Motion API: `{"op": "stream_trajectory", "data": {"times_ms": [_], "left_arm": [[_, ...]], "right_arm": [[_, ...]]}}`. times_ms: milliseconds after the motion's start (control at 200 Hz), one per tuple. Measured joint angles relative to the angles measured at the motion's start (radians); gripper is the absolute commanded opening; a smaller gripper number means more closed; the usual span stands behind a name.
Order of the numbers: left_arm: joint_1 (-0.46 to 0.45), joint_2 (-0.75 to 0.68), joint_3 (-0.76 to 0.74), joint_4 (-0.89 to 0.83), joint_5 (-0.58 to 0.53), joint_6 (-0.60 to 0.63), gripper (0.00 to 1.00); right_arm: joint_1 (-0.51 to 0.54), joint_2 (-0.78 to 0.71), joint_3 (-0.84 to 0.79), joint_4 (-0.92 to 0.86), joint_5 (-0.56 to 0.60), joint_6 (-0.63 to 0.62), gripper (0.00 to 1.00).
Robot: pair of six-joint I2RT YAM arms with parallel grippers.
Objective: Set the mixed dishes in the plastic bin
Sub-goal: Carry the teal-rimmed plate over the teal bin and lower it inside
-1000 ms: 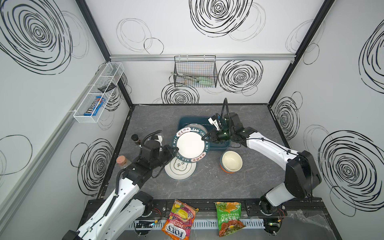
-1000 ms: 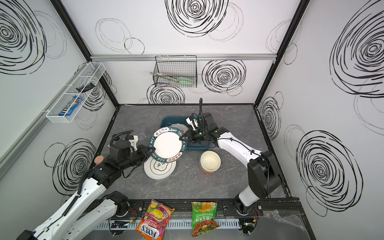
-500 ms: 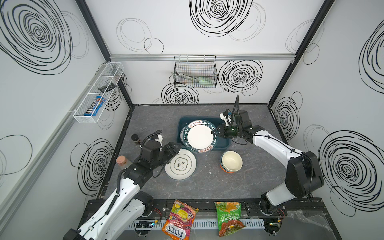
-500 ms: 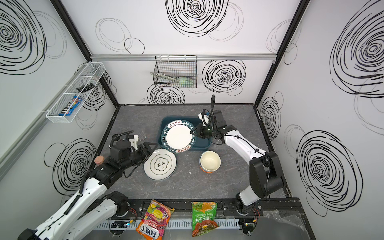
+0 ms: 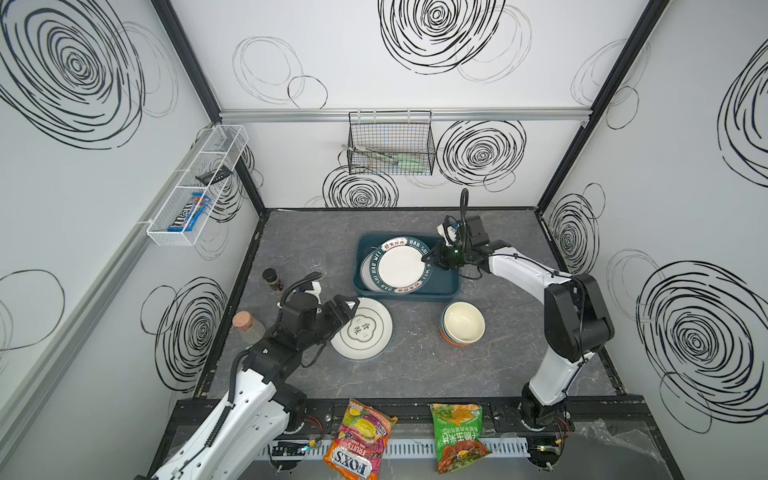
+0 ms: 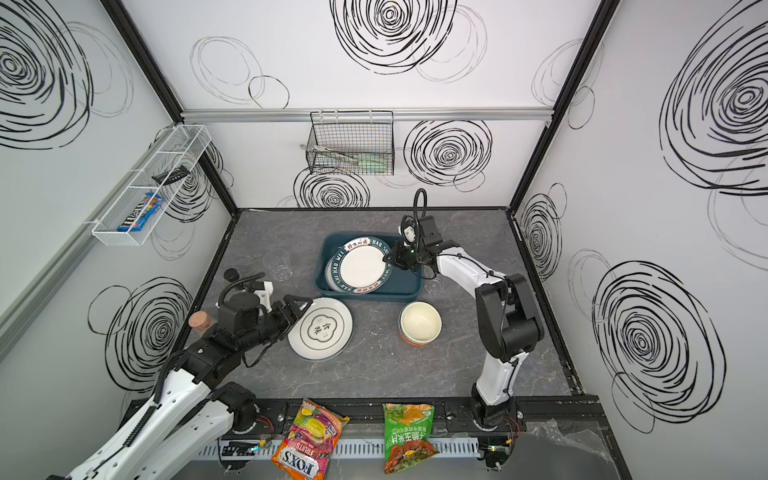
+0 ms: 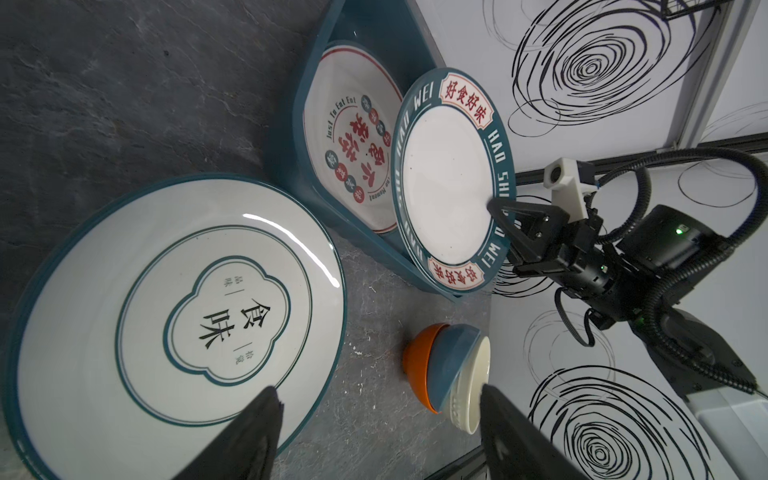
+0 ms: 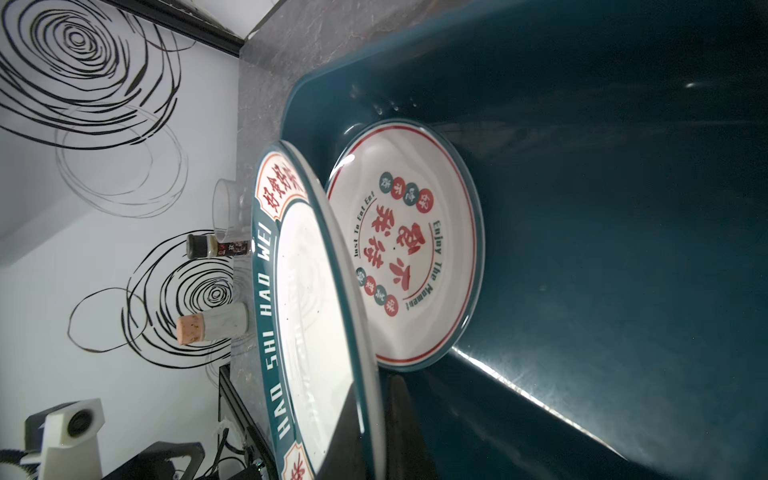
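Note:
My right gripper should next lower into the bin (image 5: 446,291) and release the white plate onto the plate with red characters, since it still hangs tilted above that one.
The dark teal plastic bin (image 5: 446,291) (image 6: 409,293) sits mid-table. My right gripper (image 5: 428,259) (image 8: 376,407) is shut on the rim of a white plate with a teal lettered rim (image 5: 401,266) (image 7: 444,183). It holds that plate tilted over the bin, above a plate with red characters (image 8: 415,249) (image 7: 353,137) lying inside. A quatrefoil plate (image 5: 365,328) (image 7: 166,307) lies on the table in front of the bin. My left gripper (image 5: 349,309) (image 7: 378,395) stands open at its left edge, holding nothing. Stacked bowls (image 5: 462,322) sit right of that plate.
A clear cup (image 5: 312,259) stands left of the bin. A dark-capped spice jar (image 5: 272,278) and a cork-topped jar (image 5: 247,328) stand by the left wall. Two snack bags (image 5: 359,444) (image 5: 459,436) lie on the front rail. A black wire basket (image 5: 390,145) and a white mesh basket (image 5: 195,187) hang on the walls.
My left gripper opened and let go of the lettered plate, staying by the quatrefoil plate. The right gripper carried the lettered plate back and right, over the bin.

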Motion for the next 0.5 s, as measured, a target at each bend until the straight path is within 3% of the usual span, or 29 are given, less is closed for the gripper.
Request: {"op": "stream_trajectory", "data": {"times_ms": [500], "left_arm": [[0.019, -0.022, -0.015, -0.033, 0.001, 0.001, 0.8]], "right_arm": [[0.031, 0.18, 0.128, 0.001, 0.076, 0.042, 0.0]]}}
